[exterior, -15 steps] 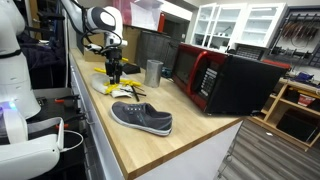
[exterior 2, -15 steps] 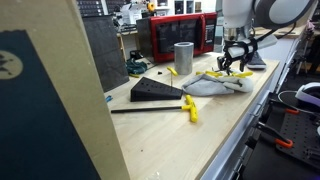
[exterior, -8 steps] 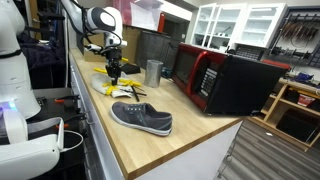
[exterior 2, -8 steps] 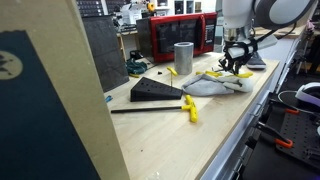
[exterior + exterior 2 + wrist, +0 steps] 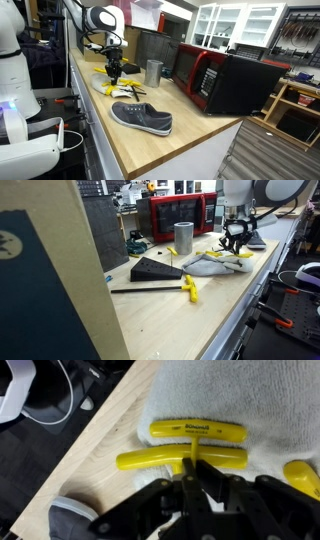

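My gripper will next carry the tool's stem up and outward, then down over the metal cup's open top (image 5: 154,63) to let it go, because the metal cup's rim is above the towel (image 5: 104,85).
My gripper (image 5: 197,478) points down over a pale towel (image 5: 270,400) on the wooden counter. Its black fingers are shut on the thin stem of a yellow T-handle tool (image 5: 180,459) that lies on the towel. A second yellow T-handle tool (image 5: 197,430) lies just below it, parallel, and the end of a third (image 5: 303,475) shows at the right. In both exterior views the gripper (image 5: 114,76) (image 5: 236,248) stands low on the towel (image 5: 104,85) (image 5: 210,264).
A grey shoe (image 5: 141,118) (image 5: 252,240) lies on the counter near the towel. A metal cup (image 5: 153,72) (image 5: 183,237) stands in front of a red and black microwave (image 5: 225,80). Another yellow-handled tool (image 5: 189,288) lies by the counter's edge.
The fingers have closed onto the stem of the yellow T-handle tool. The arm and the other things have stayed in place.
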Robot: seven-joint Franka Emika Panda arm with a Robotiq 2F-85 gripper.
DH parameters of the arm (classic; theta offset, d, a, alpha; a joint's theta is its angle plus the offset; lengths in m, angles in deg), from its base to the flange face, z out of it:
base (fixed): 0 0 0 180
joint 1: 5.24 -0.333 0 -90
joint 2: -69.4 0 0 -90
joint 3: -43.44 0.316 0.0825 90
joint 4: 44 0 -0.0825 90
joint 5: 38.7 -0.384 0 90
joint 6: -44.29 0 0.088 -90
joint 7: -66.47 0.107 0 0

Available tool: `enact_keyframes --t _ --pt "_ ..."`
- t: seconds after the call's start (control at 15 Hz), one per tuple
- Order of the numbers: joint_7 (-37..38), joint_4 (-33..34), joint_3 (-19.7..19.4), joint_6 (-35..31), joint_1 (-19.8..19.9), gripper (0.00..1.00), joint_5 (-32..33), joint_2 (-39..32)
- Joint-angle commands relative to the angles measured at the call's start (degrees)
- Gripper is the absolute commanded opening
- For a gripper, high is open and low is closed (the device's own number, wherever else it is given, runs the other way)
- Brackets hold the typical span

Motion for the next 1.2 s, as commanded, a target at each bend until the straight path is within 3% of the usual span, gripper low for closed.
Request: enact_keyframes --t 0.0,0.53,1.13 --pt "-6.3 -0.8 -3.5 1.4 -0.7 0.03 -8.8 3.2" --pt "-10.5 5.7 -6.0 5.2 0.3 0.03 -20.0 4.9" --pt "-23.7 23.5 -9.7 20.8 -1.3 0.03 -39.6 -2.3"
